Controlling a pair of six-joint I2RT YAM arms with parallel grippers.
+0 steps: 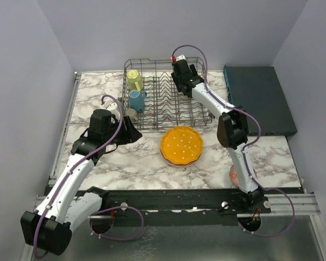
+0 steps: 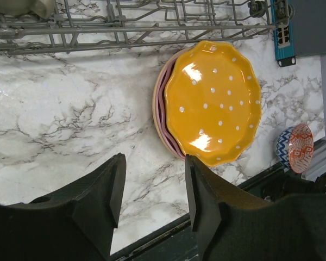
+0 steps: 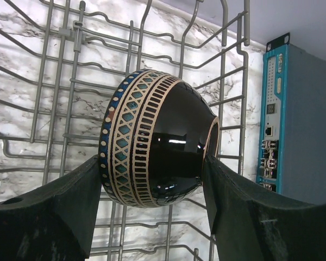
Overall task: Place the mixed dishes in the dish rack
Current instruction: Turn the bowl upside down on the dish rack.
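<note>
My right gripper needs to go down toward the rack's back wires below and let go of the dark brown bowl (image 3: 157, 147) there. Those wires are clear of other dishes.
My right gripper (image 3: 152, 174) is shut on a dark brown bowl (image 3: 157, 147) with a cream and teal patterned band, held on its side over the wires of the dish rack (image 3: 60, 109). From above, that gripper (image 1: 180, 73) hangs over the rack's (image 1: 152, 61) back right part. An orange dotted plate (image 1: 181, 145) lies on a pink plate (image 2: 163, 109) just in front of the rack. My left gripper (image 2: 155, 187) stands open above bare marble, left of the plates, holding nothing. A yellow mug (image 1: 134, 79) and a blue mug (image 1: 136, 99) sit in the rack's left side.
A bowl, red-patterned inside and blue-white outside, rests near the table's front right edge, partly behind the right arm. A flat dark teal box (image 1: 259, 100) lies right of the rack. A grey-olive mug (image 1: 131, 114) sits at the rack's front left corner.
</note>
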